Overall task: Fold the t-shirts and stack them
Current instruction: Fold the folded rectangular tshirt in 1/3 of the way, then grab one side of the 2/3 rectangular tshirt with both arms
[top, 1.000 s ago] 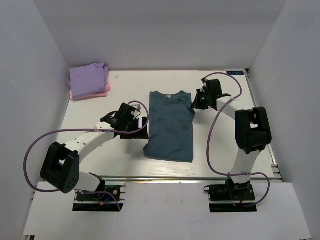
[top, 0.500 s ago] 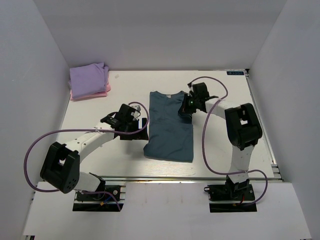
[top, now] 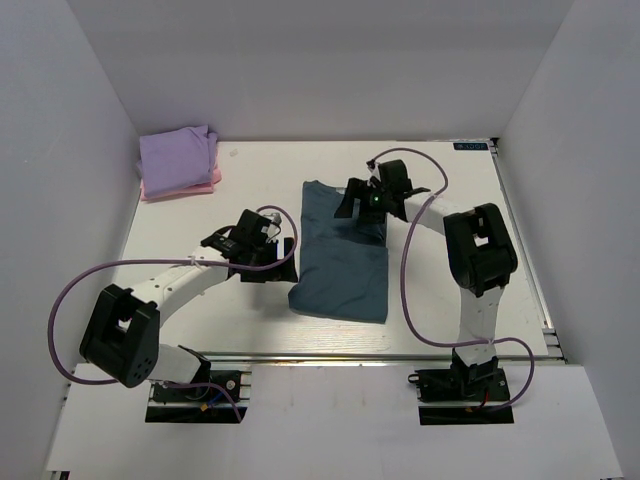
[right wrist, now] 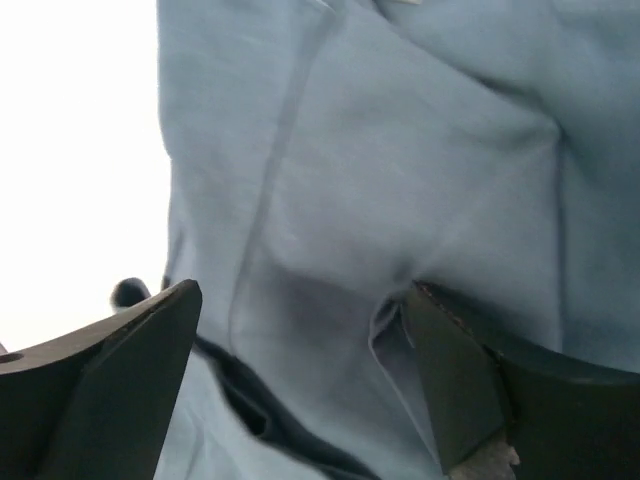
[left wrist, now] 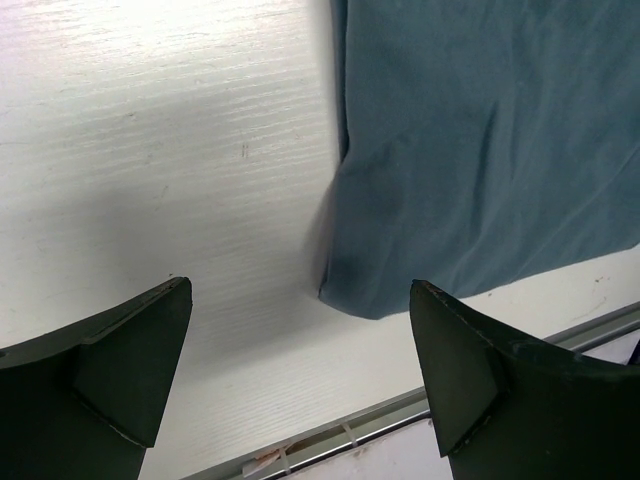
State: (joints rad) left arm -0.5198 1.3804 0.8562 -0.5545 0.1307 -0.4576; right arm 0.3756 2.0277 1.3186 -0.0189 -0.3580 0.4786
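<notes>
I need to lower my left gripper back toward the bar next, onto the t-shirt hem's protruding corner (top: 293, 303) (left wrist: 352, 297), which is below it and back from it. That corner sticks out onto bare table.
The dark teal t-shirt (top: 340, 265) lies flat mid-table, collar at the far end, its right sleeve folded inward. My right gripper (top: 358, 203) hovers low over its upper part, open. In the right wrist view the gripper (right wrist: 302, 290) spans rumpled teal cloth (right wrist: 380, 150), and a small fold brushes the right finger (right wrist: 470, 390) without being clamped. My left gripper (top: 275, 245) stands open just left of the shirt. In the left wrist view the gripper (left wrist: 300, 288) frames bare table, with the shirt's near-left corner (left wrist: 450, 150) ahead. The lavender t-shirt (top: 178, 155) lies folded on the pink one (top: 200, 186) at the far left.
White walls close in the table (top: 450, 290) on the left, back and right. A metal rail (left wrist: 400, 425) runs along the near edge, just beyond the teal shirt's hem. Purple cables (top: 415, 260) loop from both arms over the tabletop.
My right gripper swung left from the shirt's right side onto its upper part, drew the right sleeve inward, then opened and let it go. The left arm stayed put.
</notes>
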